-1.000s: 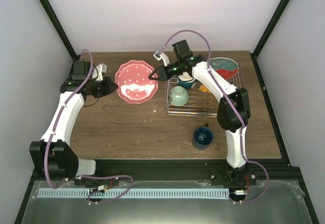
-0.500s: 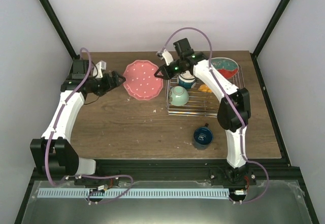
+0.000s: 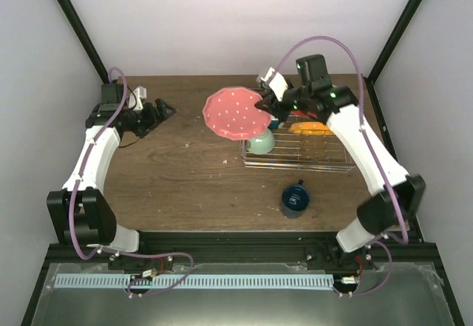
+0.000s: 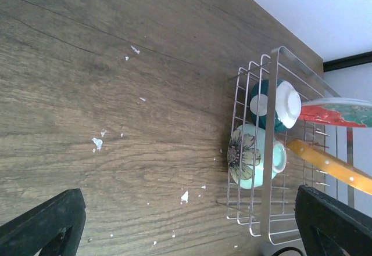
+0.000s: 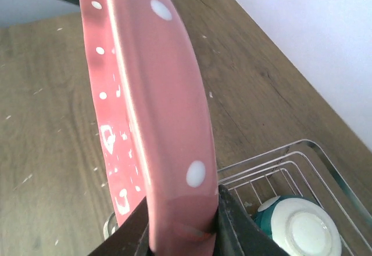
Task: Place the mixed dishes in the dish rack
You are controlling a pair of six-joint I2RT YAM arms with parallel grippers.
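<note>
The rack's empty wires beside the orange plate (image 3: 310, 128) are below my right gripper, to its right in the top view, so next I will swing it there, go down and release.
My right gripper (image 3: 262, 106) is shut on the rim of the pink dotted plate (image 3: 236, 113), which hangs tilted in the air over the left end of the dish rack (image 3: 295, 165). In the right wrist view the plate (image 5: 145, 111) stands edge-on between my fingers (image 5: 244, 233). A pale green bowl (image 3: 260, 143), a blue-sided bowl (image 4: 276, 102), an orange plate (image 3: 310, 128) and a red-and-teal plate (image 4: 337, 112) sit in the rack. A dark blue mug (image 3: 295, 199) stands on the table in front of it. The left gripper (image 3: 161, 110) is open and holds nothing, far left of the plate.
White crumbs (image 4: 97, 144) are scattered on the wooden tabletop (image 3: 192, 185) between the left arm and the rack. Black frame posts (image 3: 74, 26) rise at the back corners, and white walls close in the table.
The left gripper opened, let go of the pink plate and drew back to the left. The right gripper took the plate from the left one in the air and carried it right, over the rack's left end.
</note>
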